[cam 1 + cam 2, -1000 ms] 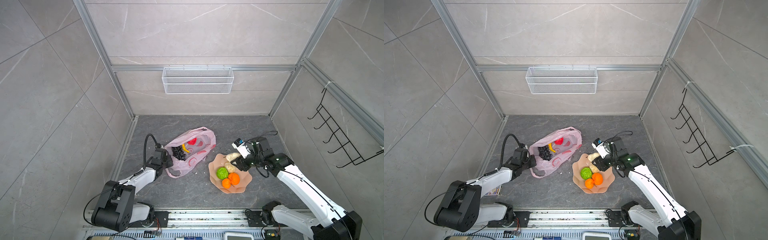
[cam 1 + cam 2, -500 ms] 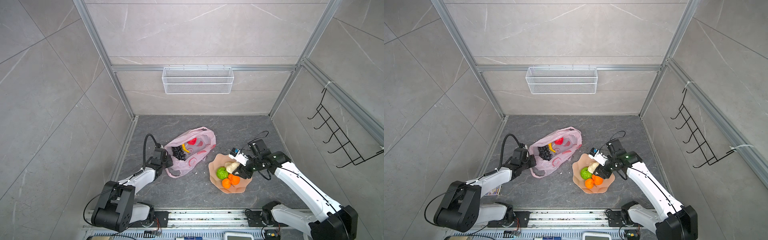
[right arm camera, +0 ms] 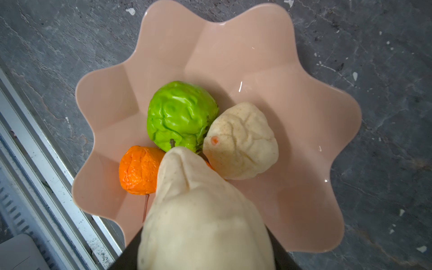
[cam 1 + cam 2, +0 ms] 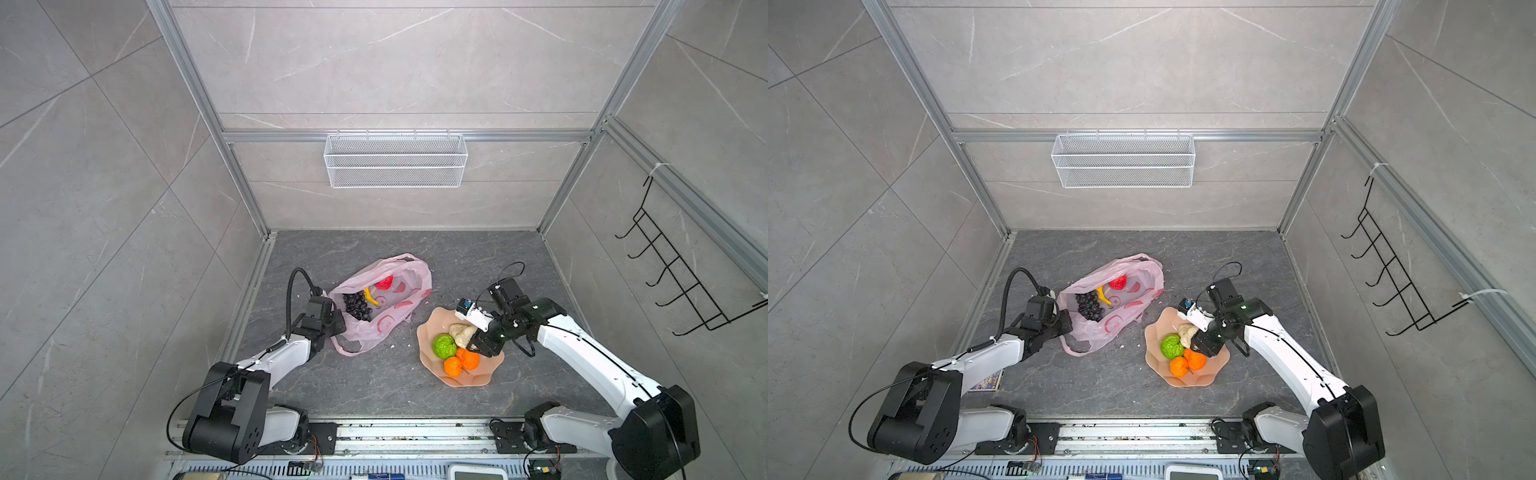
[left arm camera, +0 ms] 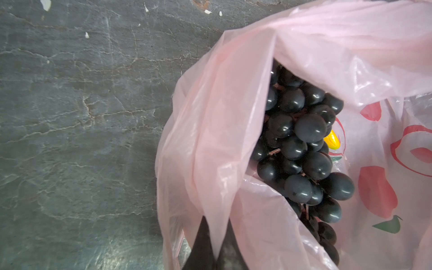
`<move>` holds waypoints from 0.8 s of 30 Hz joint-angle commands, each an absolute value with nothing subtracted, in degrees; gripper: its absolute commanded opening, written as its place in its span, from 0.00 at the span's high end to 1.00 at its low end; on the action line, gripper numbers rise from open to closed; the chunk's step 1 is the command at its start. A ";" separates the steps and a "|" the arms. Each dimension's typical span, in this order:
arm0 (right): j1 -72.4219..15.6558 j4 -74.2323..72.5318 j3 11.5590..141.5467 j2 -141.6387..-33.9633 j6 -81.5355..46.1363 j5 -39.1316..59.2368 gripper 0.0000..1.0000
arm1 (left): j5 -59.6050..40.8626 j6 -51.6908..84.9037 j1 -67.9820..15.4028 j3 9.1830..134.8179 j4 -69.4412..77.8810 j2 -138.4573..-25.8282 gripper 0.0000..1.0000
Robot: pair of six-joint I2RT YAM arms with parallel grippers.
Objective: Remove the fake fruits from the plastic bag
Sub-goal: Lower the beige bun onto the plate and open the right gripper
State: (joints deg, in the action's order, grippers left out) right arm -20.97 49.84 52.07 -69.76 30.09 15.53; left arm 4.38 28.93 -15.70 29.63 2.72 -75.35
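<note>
The robot's right gripper will next move down to the peach plate (image 3: 292, 93) beside the other lump and let go of the beige knobbly lump, because that lump still hangs above the plate.
The plastic bag (image 4: 386, 299) lies open on the grey floor, with a dark grape bunch (image 4: 356, 306), a yellow banana (image 4: 371, 296) and a red apple (image 4: 385, 281) inside. My left gripper (image 5: 216, 243) is shut on the bag's rim film beside the grapes (image 5: 301, 149). My right gripper (image 3: 205, 254) is shut on a beige knobbly lump (image 3: 198, 210), held low over the peach plate (image 3: 292, 93). On the plate lie a green lumpy ball (image 3: 181, 115), another beige lump (image 3: 240, 142) and an orange (image 3: 138, 169). A top view shows two oranges (image 4: 453, 366) there.
A white wire basket (image 4: 395, 161) hangs on the back wall and a black hook rack (image 4: 681, 282) on the right wall. A metal rail (image 4: 415, 432) runs along the front edge. A small printed card (image 4: 986, 382) lies under the left arm.
My right gripper has carried the beige lump from the plate's far edge down and forward, over the fruits on the plate. The left gripper and the bag have not moved.
</note>
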 commanded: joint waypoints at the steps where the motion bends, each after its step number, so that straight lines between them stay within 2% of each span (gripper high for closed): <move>1: -20.83 49.44 51.11 -70.08 30.85 13.61 0.49 | 4.61 28.08 -15.38 29.73 3.25 -74.26 0.99; 24: -20.92 48.69 50.75 -73.21 28.74 10.65 0.38 | 4.94 27.95 -15.12 29.64 2.98 -73.98 0.98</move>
